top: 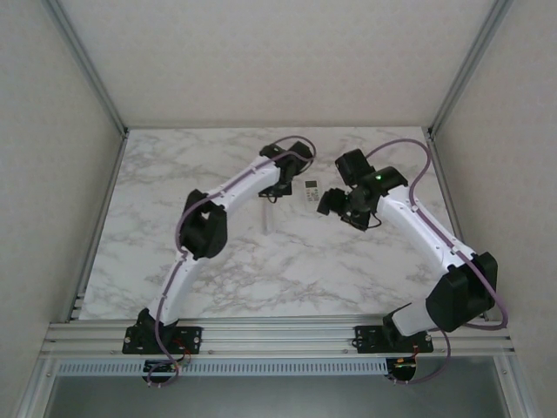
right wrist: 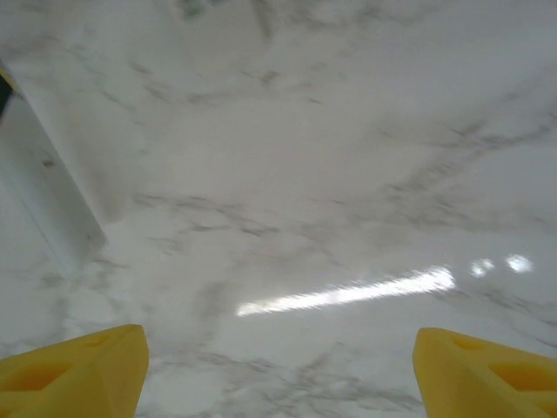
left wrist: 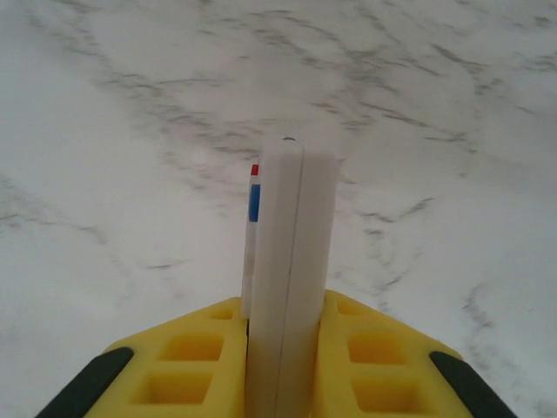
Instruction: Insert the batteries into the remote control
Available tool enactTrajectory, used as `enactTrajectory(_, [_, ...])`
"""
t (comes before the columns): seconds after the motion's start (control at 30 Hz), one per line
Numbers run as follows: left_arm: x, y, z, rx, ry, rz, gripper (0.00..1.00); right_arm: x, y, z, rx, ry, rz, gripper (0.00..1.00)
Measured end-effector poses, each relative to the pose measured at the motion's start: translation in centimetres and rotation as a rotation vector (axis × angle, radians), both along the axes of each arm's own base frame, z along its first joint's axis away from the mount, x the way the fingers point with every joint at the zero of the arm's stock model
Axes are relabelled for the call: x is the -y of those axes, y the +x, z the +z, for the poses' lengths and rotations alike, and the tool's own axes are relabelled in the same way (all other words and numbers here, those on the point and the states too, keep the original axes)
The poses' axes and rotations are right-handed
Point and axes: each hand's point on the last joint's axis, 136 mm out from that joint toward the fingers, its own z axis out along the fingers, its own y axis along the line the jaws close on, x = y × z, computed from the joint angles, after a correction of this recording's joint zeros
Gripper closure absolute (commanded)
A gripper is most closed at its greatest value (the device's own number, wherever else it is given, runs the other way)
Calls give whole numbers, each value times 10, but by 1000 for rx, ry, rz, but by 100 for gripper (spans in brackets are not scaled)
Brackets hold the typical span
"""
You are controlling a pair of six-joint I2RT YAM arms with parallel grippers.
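My left gripper will next move toward the second remote and down, then release the white remote control there, because the bare marble (top: 295,207) beside the second remote is clear.
My left gripper (left wrist: 287,326) is shut on a white remote control (left wrist: 291,226), held edge-on between the yellow fingers (left wrist: 196,357), with small red and blue buttons along its left side. From above, that remote is a slim white strip (top: 265,218) below the left gripper (top: 278,187). My right gripper (right wrist: 278,366) stands open over bare marble with nothing between its fingers; in the top view it (top: 333,202) hovers just right of a second small white remote (top: 312,191) lying flat. The batteries are out of view.
The marble table (top: 261,270) is walled in by pale panels and an aluminium frame (top: 87,61). A pale slab (right wrist: 43,200) juts in at the left edge of the right wrist view. Both arms meet near the table's middle back.
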Motion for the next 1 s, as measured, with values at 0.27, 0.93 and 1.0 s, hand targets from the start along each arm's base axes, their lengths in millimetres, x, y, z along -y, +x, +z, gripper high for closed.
enactTrajectory(0.27, [27, -3, -31, 0, 32, -55, 94, 38, -22, 0, 16, -25, -50, 19])
enactTrajectory(0.93, [88, 36, -18, 132, -278, -84, 31, 80, -21, -10, 39, -11, -108, 16])
enactTrajectory(1.0, [83, 37, -1, 168, -298, -91, 23, 91, -11, -20, 78, -42, -122, 16])
